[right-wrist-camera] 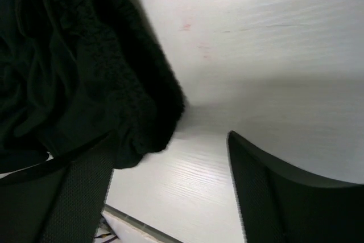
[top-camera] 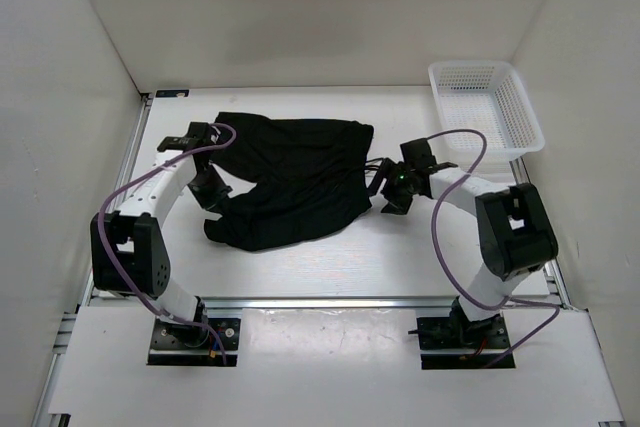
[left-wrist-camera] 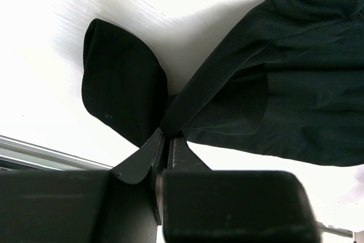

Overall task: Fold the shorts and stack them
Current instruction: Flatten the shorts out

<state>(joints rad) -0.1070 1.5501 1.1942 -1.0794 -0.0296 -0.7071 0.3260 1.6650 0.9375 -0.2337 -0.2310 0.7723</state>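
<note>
The left gripper needs to carry the pinched fold outward toward the far leg (top-camera: 238, 153) next and let go of it, since bare table lies between that leg and the near one.
The black shorts (top-camera: 295, 182) lie crumpled on the white table, between the two arms. My left gripper (top-camera: 213, 197) is at their left edge, shut on a pinched fold of the fabric (left-wrist-camera: 187, 106); in the left wrist view the jaws meet with cloth between them. My right gripper (top-camera: 388, 190) is at the shorts' right edge, open. In the right wrist view the bunched waistband (right-wrist-camera: 114, 95) lies against the left finger (right-wrist-camera: 68, 197), with bare table between the fingers. A drawstring shows at the shorts' right edge.
A white plastic mesh basket (top-camera: 487, 107) stands at the far right corner. White walls close in the table on three sides. A metal rail (top-camera: 320, 302) runs along the near edge.
</note>
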